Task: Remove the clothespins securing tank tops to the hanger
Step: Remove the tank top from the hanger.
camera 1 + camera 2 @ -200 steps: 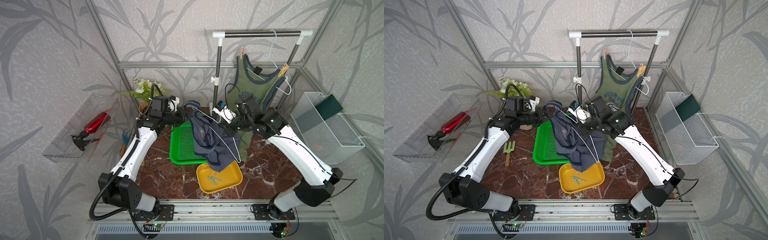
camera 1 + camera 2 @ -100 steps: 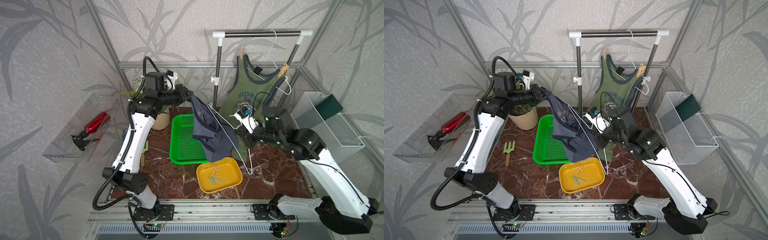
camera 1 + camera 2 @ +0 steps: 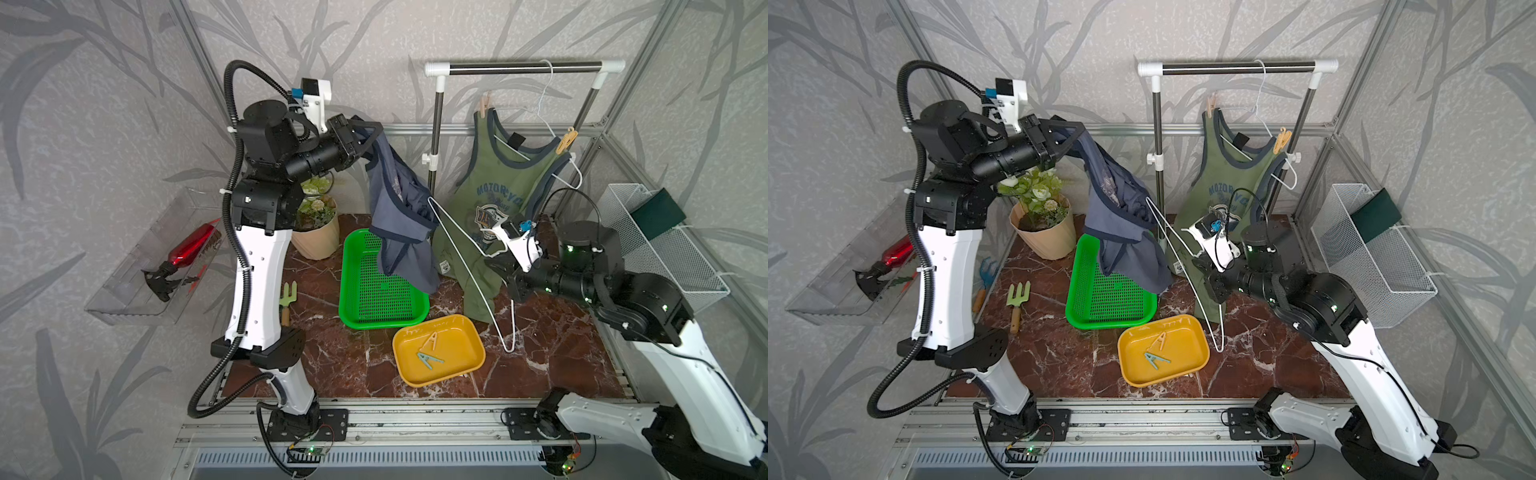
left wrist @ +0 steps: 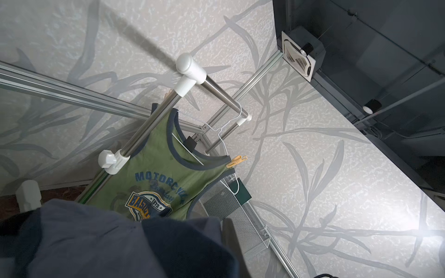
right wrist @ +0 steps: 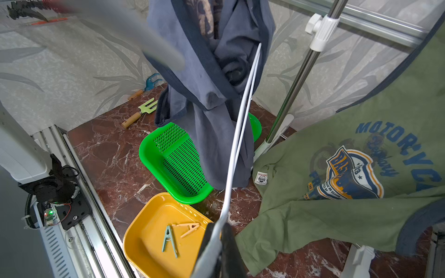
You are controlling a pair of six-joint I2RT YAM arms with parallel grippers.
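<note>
The left gripper shifts toward the rack's upright pole (image 3: 436, 144) next, which stands beyond the slate-blue tank top from it. It then releases the tank top's strap, since the green basket (image 3: 353, 307) lies underneath.
My left gripper (image 3: 365, 133) is raised high and shut on a strap of the slate-blue tank top (image 3: 399, 216), which dangles over the green basket (image 3: 353, 307). My right gripper (image 5: 218, 240) is shut on a white wire hanger (image 5: 240, 125) whose far end is in front of that top. The olive green tank top (image 3: 494, 187) hangs from the rack on a second hanger. It is pinned by a tan clothespin (image 3: 483, 107) and a yellow-orange one (image 4: 237, 161). A teal clothespin (image 5: 169, 240) and a tan one (image 5: 189, 228) lie in the yellow tray (image 5: 144, 235).
The rack's upright pole (image 3: 434, 137) stands just behind the blue top. A potted plant (image 3: 318, 232) and a garden fork (image 3: 287, 297) sit at the left. At the right wall is a white wire basket (image 3: 665, 245), and a clear shelf (image 3: 137, 291) on the left wall.
My left arm has risen, lifting the blue top. My right arm has pulled back to the right with the hanger, drawing it out of the top.
</note>
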